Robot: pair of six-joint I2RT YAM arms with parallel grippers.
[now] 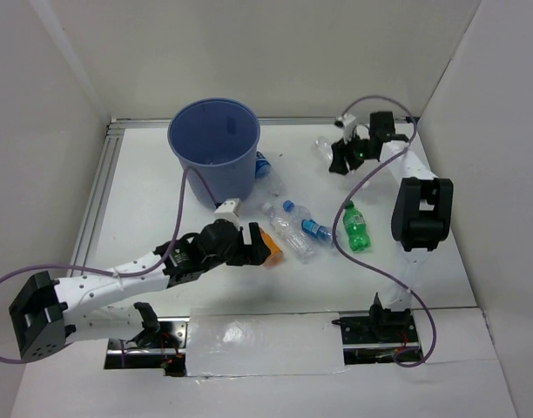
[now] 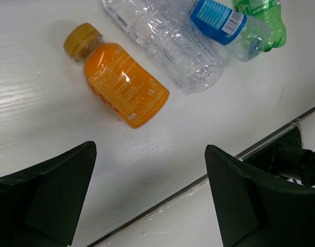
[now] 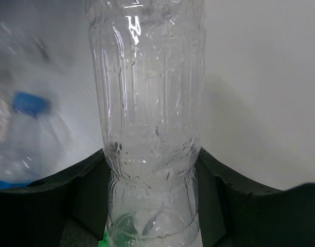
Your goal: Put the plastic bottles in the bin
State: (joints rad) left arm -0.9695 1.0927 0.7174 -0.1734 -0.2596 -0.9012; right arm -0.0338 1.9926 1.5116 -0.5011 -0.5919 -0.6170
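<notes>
The bin's rim is high, so my right gripper needs to lift the clear bottle next and carry it to the left in the top view, over the bin's opening.
The blue bin (image 1: 216, 178) stands at the back left. My right gripper (image 1: 340, 157) is at the back right, shut on a clear bottle (image 3: 147, 103) whose waist is pinched between both fingers. My left gripper (image 2: 150, 190) hangs open just short of the orange bottle (image 2: 124, 85), which lies on the table with a yellow cap. Beside the orange one lie a crushed clear bottle (image 2: 168, 41), a blue-labelled bottle (image 2: 224, 20) and a green bottle (image 1: 356, 228). Another blue-labelled bottle (image 1: 263, 165) rests against the bin's right side.
White walls close the table at the back and both sides. An aluminium rail (image 1: 97, 200) runs along the left edge. A seam (image 2: 260, 144) marks the near edge by the arm mounts (image 1: 380, 324). Purple cables (image 1: 192, 196) loop over the table.
</notes>
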